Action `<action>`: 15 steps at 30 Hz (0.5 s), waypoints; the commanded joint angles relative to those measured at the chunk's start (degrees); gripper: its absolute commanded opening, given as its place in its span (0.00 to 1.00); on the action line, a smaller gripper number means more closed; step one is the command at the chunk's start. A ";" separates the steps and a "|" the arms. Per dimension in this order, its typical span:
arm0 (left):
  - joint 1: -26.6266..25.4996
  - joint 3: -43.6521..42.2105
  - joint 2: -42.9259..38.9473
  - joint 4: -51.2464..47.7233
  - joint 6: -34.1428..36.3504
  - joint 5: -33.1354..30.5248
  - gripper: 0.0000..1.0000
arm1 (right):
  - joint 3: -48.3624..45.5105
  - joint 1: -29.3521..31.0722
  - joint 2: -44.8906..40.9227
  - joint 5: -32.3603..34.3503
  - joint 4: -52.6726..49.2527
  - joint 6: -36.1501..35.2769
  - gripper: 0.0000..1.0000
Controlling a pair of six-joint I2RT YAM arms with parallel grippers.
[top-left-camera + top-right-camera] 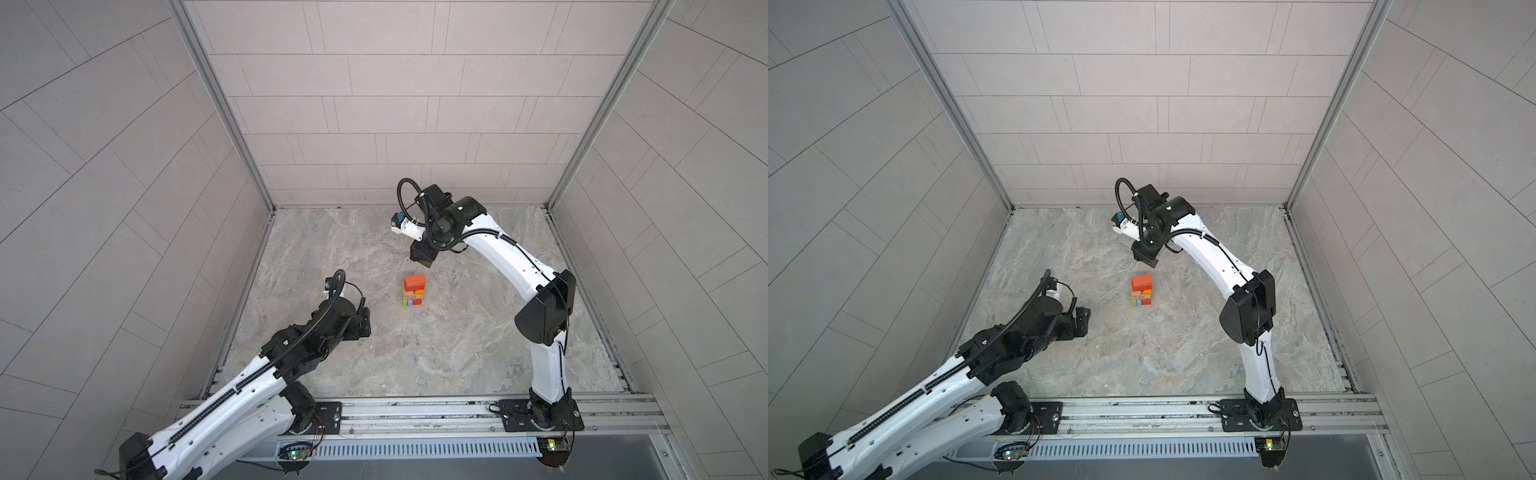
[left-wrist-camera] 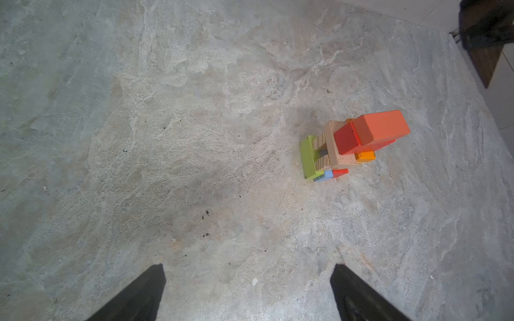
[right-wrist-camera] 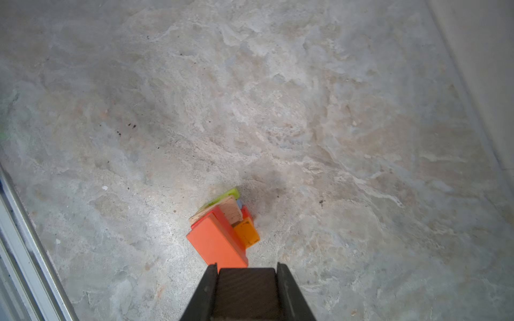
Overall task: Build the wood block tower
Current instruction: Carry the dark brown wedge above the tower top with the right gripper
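The orange-red plank on top (image 3: pixel 217 243) has a bare upper side. My right gripper moves back over it next and lowers to release the dark brown wood block (image 3: pixel 247 291).
The tower (image 1: pixel 414 291) (image 1: pixel 1142 290) stands mid-table. It has green, blue and red planks at the bottom, tan and orange ones above, and an orange-red plank (image 2: pixel 381 127) on top. The right wrist view shows the tower (image 3: pixel 222 230) just beyond the fingertips. My right gripper (image 1: pixel 423 258) (image 1: pixel 1147 259) (image 3: pixel 247 268) hangs behind and above the tower, shut on a dark brown wood block (image 3: pixel 247 291) (image 1: pixel 1151 263). The left gripper (image 1: pixel 363 320) (image 1: pixel 1082 320) (image 2: pixel 249 266) is open and empty, to the left of the tower and apart from it.
Grey tiled walls (image 1: pixel 374 104) close in the stone-patterned table (image 1: pixel 415 353) at the back and both sides. An aluminium rail (image 1: pixel 415 409) with both arm bases runs along the front. No loose blocks lie on the table.
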 commanded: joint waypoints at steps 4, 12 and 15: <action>0.42 -1.68 -2.71 -0.62 0.27 -1.36 1.00 | -0.02 1.92 1.15 -1.08 -4.33 -4.76 0.21; 0.43 -1.71 -1.89 -0.05 0.52 -1.49 1.00 | -2.34 3.21 1.46 -0.37 -4.33 -5.86 0.22; 0.42 -1.40 -1.00 0.00 0.71 -1.34 1.00 | -3.33 3.71 1.46 -0.30 -3.67 -6.25 0.22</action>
